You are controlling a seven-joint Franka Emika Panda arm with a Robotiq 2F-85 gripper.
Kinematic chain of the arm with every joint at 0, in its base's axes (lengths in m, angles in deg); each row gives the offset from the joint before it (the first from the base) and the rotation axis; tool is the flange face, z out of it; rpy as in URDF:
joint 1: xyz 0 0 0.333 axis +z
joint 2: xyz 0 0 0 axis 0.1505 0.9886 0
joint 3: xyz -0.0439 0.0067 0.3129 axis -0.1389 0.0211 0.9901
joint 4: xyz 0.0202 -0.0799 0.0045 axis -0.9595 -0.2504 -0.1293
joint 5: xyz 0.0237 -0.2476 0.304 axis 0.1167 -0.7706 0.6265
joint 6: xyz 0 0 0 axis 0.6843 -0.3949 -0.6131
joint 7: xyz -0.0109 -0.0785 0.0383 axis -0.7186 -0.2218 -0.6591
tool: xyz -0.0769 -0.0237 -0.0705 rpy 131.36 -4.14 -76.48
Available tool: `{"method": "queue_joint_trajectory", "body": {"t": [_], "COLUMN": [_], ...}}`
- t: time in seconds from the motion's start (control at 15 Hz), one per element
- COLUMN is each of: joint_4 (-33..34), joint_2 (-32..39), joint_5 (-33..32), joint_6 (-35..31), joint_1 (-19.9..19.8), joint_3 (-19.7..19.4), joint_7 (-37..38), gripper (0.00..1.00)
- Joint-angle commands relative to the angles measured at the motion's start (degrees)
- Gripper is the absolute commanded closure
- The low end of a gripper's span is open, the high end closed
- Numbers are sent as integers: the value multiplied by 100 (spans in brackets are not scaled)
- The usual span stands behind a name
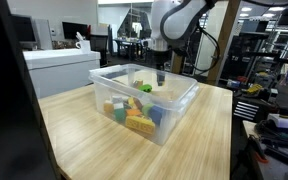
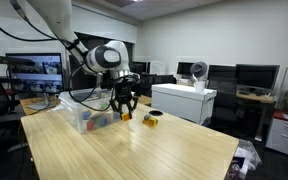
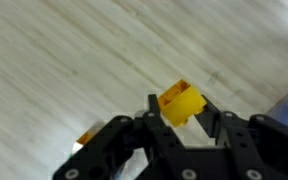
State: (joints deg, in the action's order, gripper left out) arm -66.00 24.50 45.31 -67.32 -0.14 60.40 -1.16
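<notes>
The yellow block will next be lifted by my gripper above the rim of the clear plastic bin that has blocks beside it, carried over the bin's open top and released.
In the wrist view my gripper (image 3: 179, 103) is shut on a yellow toy block (image 3: 182, 100), pinched tilted between the two black fingers over the light wooden table (image 3: 74, 50). In an exterior view the gripper (image 2: 124, 110) hangs low over the table just beside a clear plastic bin (image 2: 87, 118), with the yellow block (image 2: 125, 116) at its tips. From the opposite side the gripper (image 1: 160, 75) shows behind the bin (image 1: 189, 100); the block is hidden there.
The bin holds several coloured blocks (image 1: 134, 112). Another small yellow piece (image 2: 150, 121) lies on the table near the gripper, and an orange piece (image 3: 84, 137) peeks out beside the fingers. White box (image 2: 182, 102) stands behind; monitors and desks surround the table.
</notes>
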Motion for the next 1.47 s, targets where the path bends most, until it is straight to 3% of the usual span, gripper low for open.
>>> {"method": "queue_joint_trajectory", "body": {"t": [0.0,0.33,0.53,0.6,0.73,1.0,1.13,1.4], "joint_4": [317,350,204,193,321,1030,1577,2178], "joint_2": [-601,-1250,-1127,-1039,-873,-577,-361,406], "joint_5": [742,1496,1465,1444,1677,2556,2867,2465], "joint_6": [125,52,114,114,138,3,-6,-294], "joint_1": [-30,260,462,494,466,204,36,-293], "joint_3": [351,723,743,731,736,675,540,154], "joint_7": [-117,-436,-447,-415,-554,-435,-207,110], "gripper": [84,84,84,34,27,2,0,0]}}
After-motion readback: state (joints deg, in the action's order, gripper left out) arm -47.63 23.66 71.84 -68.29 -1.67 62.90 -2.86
